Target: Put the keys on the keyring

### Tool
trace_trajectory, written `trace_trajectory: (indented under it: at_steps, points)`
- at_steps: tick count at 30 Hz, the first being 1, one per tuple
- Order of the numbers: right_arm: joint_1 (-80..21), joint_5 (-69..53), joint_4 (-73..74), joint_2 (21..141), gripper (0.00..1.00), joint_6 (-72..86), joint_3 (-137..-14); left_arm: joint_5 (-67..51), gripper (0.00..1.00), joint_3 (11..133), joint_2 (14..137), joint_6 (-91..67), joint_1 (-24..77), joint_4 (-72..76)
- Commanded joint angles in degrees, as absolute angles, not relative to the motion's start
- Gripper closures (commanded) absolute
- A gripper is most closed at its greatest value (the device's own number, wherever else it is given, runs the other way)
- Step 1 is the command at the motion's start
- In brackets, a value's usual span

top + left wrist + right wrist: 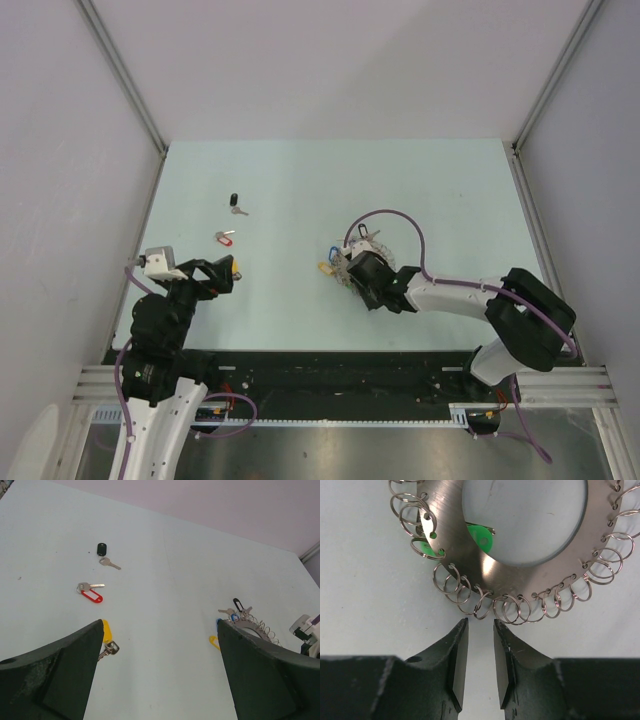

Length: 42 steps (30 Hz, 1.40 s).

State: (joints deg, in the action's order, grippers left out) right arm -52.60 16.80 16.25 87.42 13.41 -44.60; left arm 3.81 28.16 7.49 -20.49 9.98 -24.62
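Note:
The robot will next ease its right gripper toward one small split ring [482,605] on the keyring's rim until both fingers straddle it, since the ring sits just past the gripper's parted fingers.
The black-headed key [234,203] and red-headed key [224,237] lie on the table at the left; both show in the left wrist view, black [102,549] and red [92,596]. The yellow-headed key [106,632] lies by my left gripper's left finger, also in the top view [237,269]. My left gripper [228,277] [160,625] is wide open and empty. The keyring [357,247] [520,577], fringed with small split rings and a green tag [480,536], lies mid-table. My right gripper [353,266] [480,622] sits at its near edge, jaws narrowly apart, holding nothing.
The keyring also shows at the right of the left wrist view [250,622], with a yellow tag [214,641] beside it. Grey walls enclose the table on three sides. A purple cable [400,225] loops over the right arm.

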Motion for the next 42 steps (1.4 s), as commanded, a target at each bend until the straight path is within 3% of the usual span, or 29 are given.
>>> trace_trajectory:
  at_steps: [1,14,29,34,42]
  points:
    - [-53.17,20.13,14.94,88.41,0.67,12.57,-46.49,2.64,0.00,28.04,7.91,-19.95,9.49,-22.94]
    - [-53.26,22.24,10.90,88.95,0.68,11.16,-46.49,2.55,0.00,27.95,8.09,-19.95,9.49,-23.03]
    - [-53.17,22.41,9.93,91.49,0.77,10.55,-48.51,2.46,0.00,28.12,8.17,-19.95,9.49,-23.03]
    - [-53.17,23.55,10.90,91.93,0.81,10.64,-48.96,2.46,0.00,27.95,8.26,-19.86,9.41,-23.03]
    - [-53.17,24.87,12.74,88.69,0.97,9.67,-49.92,0.53,0.00,27.69,9.14,-19.51,9.32,-22.15]
